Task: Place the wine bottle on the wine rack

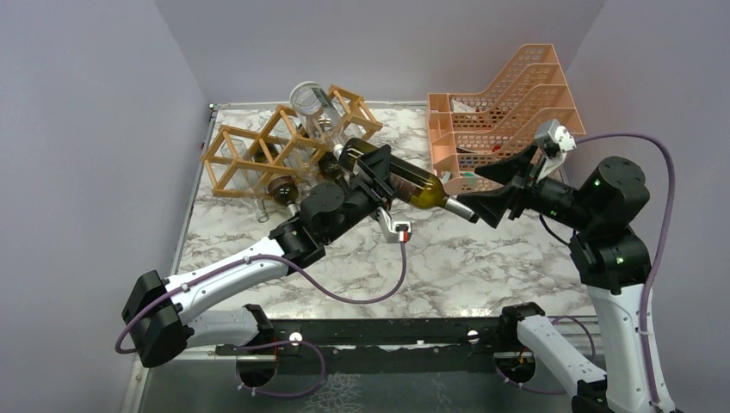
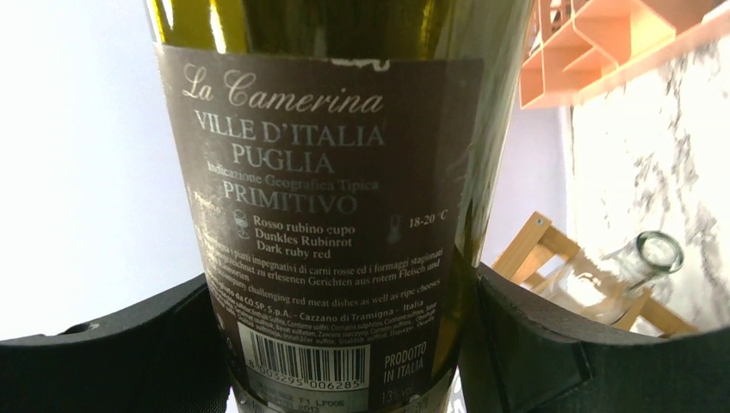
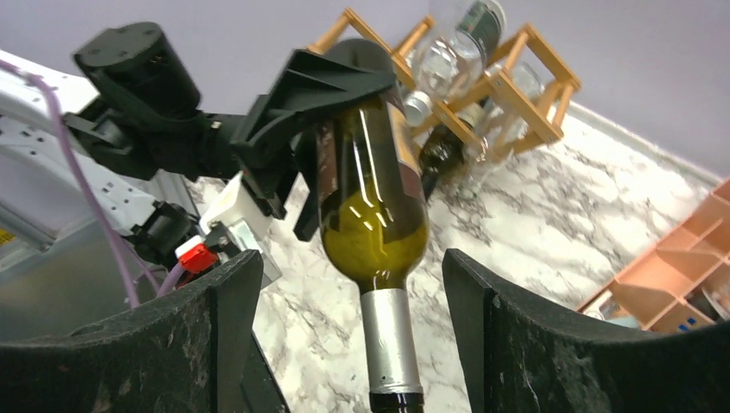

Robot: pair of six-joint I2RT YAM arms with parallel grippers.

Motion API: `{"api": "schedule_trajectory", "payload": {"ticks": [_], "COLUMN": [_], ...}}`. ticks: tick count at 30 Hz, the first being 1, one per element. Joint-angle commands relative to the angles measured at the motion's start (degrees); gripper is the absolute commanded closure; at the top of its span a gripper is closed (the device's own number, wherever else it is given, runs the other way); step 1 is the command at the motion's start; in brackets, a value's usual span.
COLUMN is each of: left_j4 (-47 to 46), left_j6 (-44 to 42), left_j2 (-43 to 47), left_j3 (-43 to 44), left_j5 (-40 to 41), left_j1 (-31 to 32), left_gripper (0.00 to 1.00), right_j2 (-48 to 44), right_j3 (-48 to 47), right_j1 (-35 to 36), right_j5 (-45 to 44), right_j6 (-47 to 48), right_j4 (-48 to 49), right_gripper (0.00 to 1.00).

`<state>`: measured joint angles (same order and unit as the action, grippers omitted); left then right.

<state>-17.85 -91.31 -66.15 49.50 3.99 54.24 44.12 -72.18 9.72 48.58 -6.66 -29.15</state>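
Note:
The robot's right gripper will next move down to the foil neck of the bottle, and a little to the left in the top view, since its open fingers are still above the neck.
A dark green wine bottle with a brown label and a silver-foiled neck hangs level above the marble table. My left gripper is shut on its body, and in the left wrist view the pads press both sides of the label. The neck points at my right gripper. That gripper is open, with its fingers still above the neck and a gap between them. The light wooden wine rack stands at the back left, behind the bottle's base.
The rack holds a clear bottle on top and a dark bottle low at its front. A peach-orange mesh tray organiser stands at the back right, just behind my right gripper. Grey walls close in the table.

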Motion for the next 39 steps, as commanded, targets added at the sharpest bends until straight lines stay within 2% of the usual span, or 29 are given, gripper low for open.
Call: {"api": "schedule_trajectory", "payload": {"ticks": [1, 7, 13, 18, 32, 39], "left_j4": [-5.5, -5.3, -4.6, -3.8, 1.4, 2.2], "left_j6": [-9.4, -12.5, -13.3, -13.9, -19.3, -17.7], "left_j2": [0.1, -0.8, -0.8, -1.4, -5.4, -5.7], "left_j3": [3.7, 5.0, 6.0, 7.2, 12.0, 13.8], "left_j5": [2.5, 3.0, 1.8, 1.2, -2.0, -5.1], "left_j1": [0.0, 0.0, 0.0, 0.0, 0.0, 0.3], "left_gripper": [1.00, 1.00, 1.00, 1.00, 1.00, 1.00], "right_j2": [0.9, 0.6, 2.3, 3.3, 5.4, 5.5], "right_j3": [1.4, 6.6, 9.9, 12.6, 12.6, 14.3], "right_j1": [0.9, 1.7, 2.9, 3.6, 7.5, 8.1], "right_j5": [-4.9, -5.3, -10.5, -10.0, -8.7, -10.7], "right_j6": [2.7, 3.0, 3.2, 3.6, 5.4, 3.5], "right_j4": [-3.9, -3.7, -5.0, -3.9, -4.6, -2.3], "right_gripper": [0.21, 0.23, 0.25, 0.27, 0.33, 0.37]}}
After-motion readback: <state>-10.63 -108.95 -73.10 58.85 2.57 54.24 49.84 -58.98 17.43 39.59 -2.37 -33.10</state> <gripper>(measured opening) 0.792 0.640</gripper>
